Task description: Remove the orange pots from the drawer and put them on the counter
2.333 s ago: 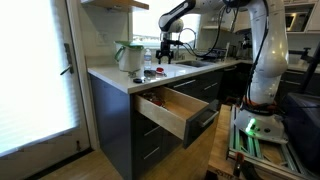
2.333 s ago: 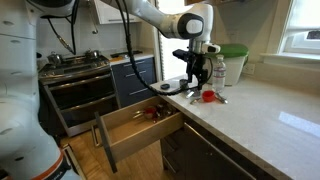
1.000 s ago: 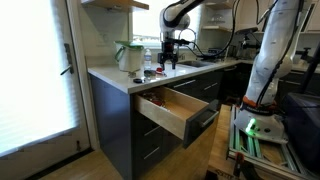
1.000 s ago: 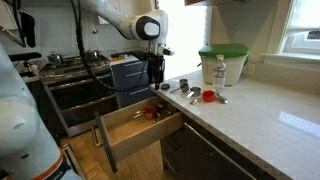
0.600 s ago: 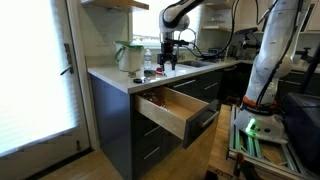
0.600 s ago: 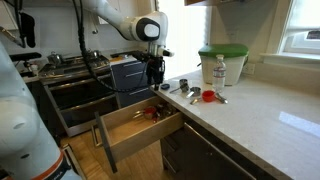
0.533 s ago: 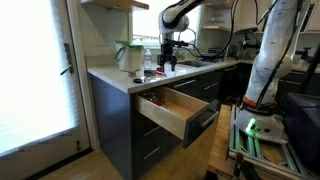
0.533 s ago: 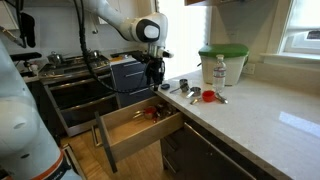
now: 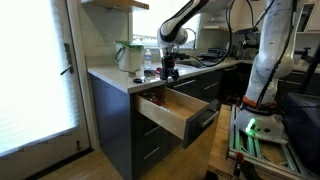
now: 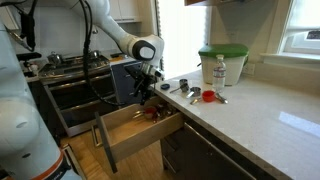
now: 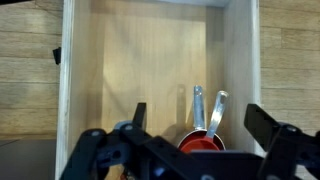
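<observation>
My gripper will next move down slightly to the right in the wrist view, with its open fingers on both sides of the pot handle nearest the drawer side.
The drawer (image 11: 140,60) stands open, with light wood sides and floor; it shows in both exterior views (image 9: 172,110) (image 10: 135,127). Two small pots (image 11: 201,142) with metal handles, one red and one bare metal, lie nested at its right side, also seen in an exterior view (image 10: 152,112). My gripper (image 11: 200,128) is open and empty, hanging just above the drawer with its fingers either side of the pots (image 9: 170,76) (image 10: 141,97). Another red pot (image 10: 208,96) sits on the pale counter (image 10: 260,115).
A green-lidded container (image 10: 222,58) and a water bottle (image 10: 218,71) stand at the back of the counter, with a small metal cup (image 10: 182,86) near the red pot. A stove (image 10: 75,65) is beyond the drawer. The robot's base (image 9: 262,95) stands near the cabinets.
My gripper has moved from above the counter edge down and over the open drawer. It stays open and empty. The pots in the drawer have not moved.
</observation>
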{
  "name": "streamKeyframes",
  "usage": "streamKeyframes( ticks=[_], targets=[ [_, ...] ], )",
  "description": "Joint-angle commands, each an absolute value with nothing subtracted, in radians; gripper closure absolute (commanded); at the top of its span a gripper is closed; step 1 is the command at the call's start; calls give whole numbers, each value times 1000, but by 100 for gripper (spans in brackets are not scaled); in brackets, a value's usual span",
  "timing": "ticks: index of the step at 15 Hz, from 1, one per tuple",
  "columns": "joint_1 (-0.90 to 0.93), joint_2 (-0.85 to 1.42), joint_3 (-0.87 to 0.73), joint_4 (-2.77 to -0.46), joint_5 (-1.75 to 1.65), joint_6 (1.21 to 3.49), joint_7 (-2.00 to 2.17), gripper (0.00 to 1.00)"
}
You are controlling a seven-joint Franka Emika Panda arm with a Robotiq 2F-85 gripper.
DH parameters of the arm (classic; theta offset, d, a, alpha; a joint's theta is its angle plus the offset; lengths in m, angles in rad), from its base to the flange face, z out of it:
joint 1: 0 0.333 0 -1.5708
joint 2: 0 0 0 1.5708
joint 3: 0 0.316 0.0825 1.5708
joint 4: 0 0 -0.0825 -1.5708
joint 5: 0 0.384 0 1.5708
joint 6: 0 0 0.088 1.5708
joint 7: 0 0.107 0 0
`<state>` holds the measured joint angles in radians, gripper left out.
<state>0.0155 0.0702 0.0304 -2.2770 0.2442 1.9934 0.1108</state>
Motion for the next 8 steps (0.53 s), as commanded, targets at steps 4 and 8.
streamKeyframes(
  ticks=[4,8],
  targets=[
    [40,111,57,-2366,343,2169,112,0],
    [70,146,86,-2382,357,2275,142,0]
  ],
)
